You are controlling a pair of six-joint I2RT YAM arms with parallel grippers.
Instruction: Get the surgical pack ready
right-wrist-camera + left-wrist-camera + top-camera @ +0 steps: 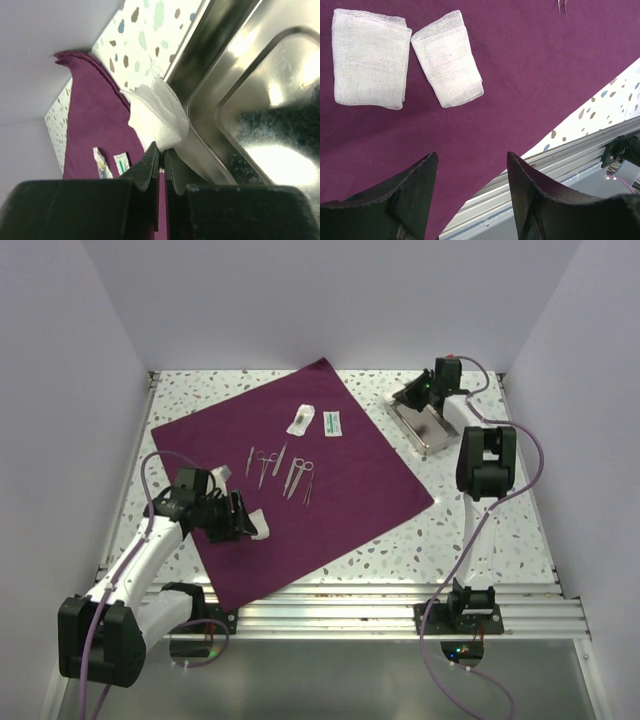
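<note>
The tray's bottom lies to the right in the wrist view, so my right gripper needs to move the gauze that way, clear of the rim of the tray, and let it go.
The surgical pack (370, 490) lies spread flat as a deep purple sheet across the table. My left gripper (240, 518) hovers low over its near left part, open and empty (470, 157). Just beyond its fingertips, two folded white gauze squares (370, 57) (448, 59) rest side by side on the cloth. My right gripper (415, 395) is at the far right by the steel tray (425, 430), shut (162, 147) on a crumpled white gauze piece (157, 117) held just off the tray's rim (200, 90).
Forceps and scissors (262, 465) (298, 475) lie in the sheet's middle, with two small packets (303, 419) (331, 422) beyond them. An aluminium rail (400, 600) runs along the near table edge. White walls enclose the speckled table on three sides.
</note>
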